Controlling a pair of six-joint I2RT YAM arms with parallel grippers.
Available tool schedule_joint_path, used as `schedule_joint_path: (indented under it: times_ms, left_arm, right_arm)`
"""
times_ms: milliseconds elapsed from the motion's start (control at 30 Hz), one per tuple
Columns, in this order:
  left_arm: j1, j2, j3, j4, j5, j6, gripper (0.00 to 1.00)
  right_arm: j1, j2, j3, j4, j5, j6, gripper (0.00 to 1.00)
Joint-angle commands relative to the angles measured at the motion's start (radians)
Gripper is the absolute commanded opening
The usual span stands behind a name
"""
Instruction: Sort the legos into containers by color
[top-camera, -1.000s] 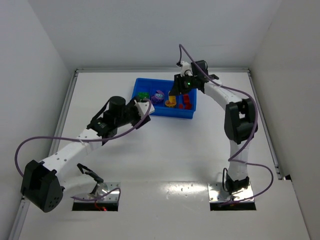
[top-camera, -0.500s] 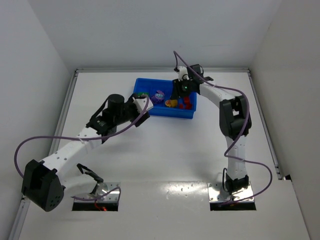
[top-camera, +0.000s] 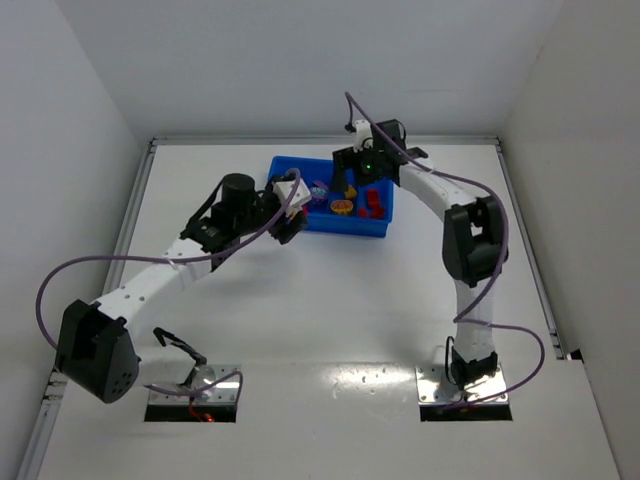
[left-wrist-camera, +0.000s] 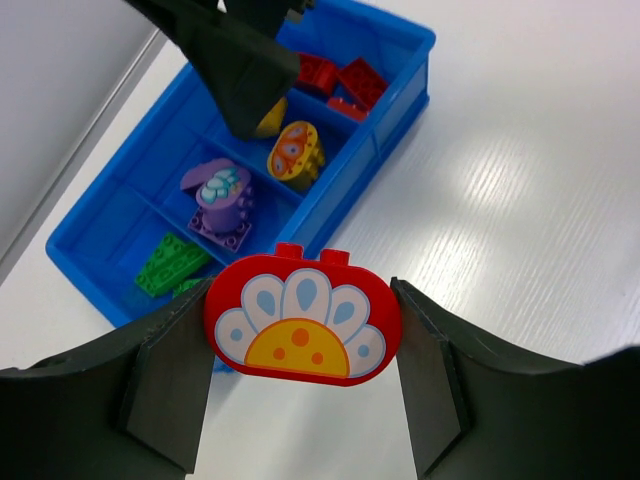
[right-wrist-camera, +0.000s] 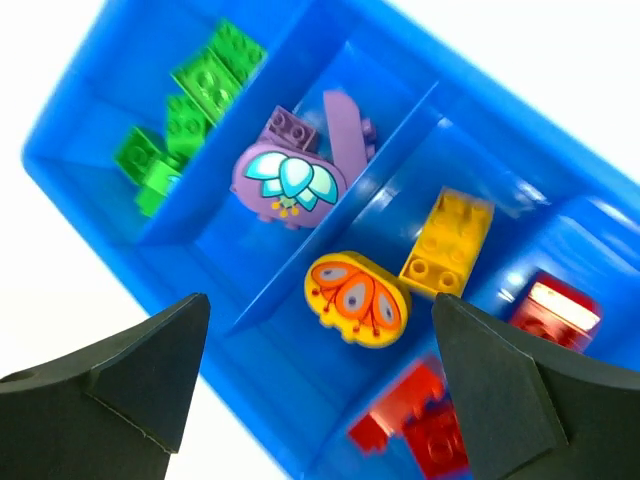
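Note:
Next I should move my left gripper across the tray and release the brick over the red compartment (top-camera: 375, 200) (left-wrist-camera: 348, 80), since this lies to the gripper's right in the top view.
The blue tray (top-camera: 345, 230) has four containers side by side, holding green legos (right-wrist-camera: 200, 85), purple legos (right-wrist-camera: 290, 170), yellow legos (right-wrist-camera: 355, 295) and red legos (right-wrist-camera: 430, 420). My right gripper (right-wrist-camera: 320, 300) hangs open over the yellow and red compartments with nothing between its fingers. A yellow brick (right-wrist-camera: 448, 245) lies tilted below it. My left gripper (left-wrist-camera: 300, 330) is shut on a red rounded brick (left-wrist-camera: 302, 325) with a fan print. It holds the brick above the table, just short of the tray's near wall (left-wrist-camera: 390, 130). In the top view the left gripper (top-camera: 290, 205) is at the tray's left front.
The right gripper's dark finger (left-wrist-camera: 235, 60) reaches over the yellow compartment in the left wrist view. White walls close the table at the back and on both sides. The tray stands at the back centre of the white table (top-camera: 330, 300).
My right gripper has opened over the tray and drawn back a little. The left arm has swung closer to the tray, still holding the red brick.

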Motion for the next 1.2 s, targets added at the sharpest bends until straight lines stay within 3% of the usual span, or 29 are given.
schedule_joint_path:
  times_ms: [0,133,300,500,700,1167]
  left_arm:
    - [0.012,0.058,0.095,0.057,0.049,-0.063,0.16]
    - [0.021,0.209,0.246,0.019,0.024,-0.140,0.15]
    - [0.030,0.409,0.487,-0.031,0.098,-0.253,0.10]
    - [-0.025,0.607,0.656,-0.040,0.125,-0.316,0.12]
    - [-0.057,0.768,0.784,-0.040,0.105,-0.384,0.15]
    - [-0.111,1.009,1.029,-0.113,0.066,-0.344,0.20]
  right_arm:
    - [-0.029,-0.231,-0.030,0.045,0.092,0.035,0.93]
    - [-0.052,-0.409,-0.169,0.045,0.241,0.013,0.93]
    - [-0.103,-0.623,-0.399,0.054,0.400,-0.031,0.96]
    - [-0.173,-0.772,-0.551,0.041,0.413,-0.031,0.96]
    - [-0.230,-0.790,-0.565,0.012,0.384,-0.031,0.97]
    - [-0.322,-0.781,-0.565,0.011,0.316,-0.011,0.97]
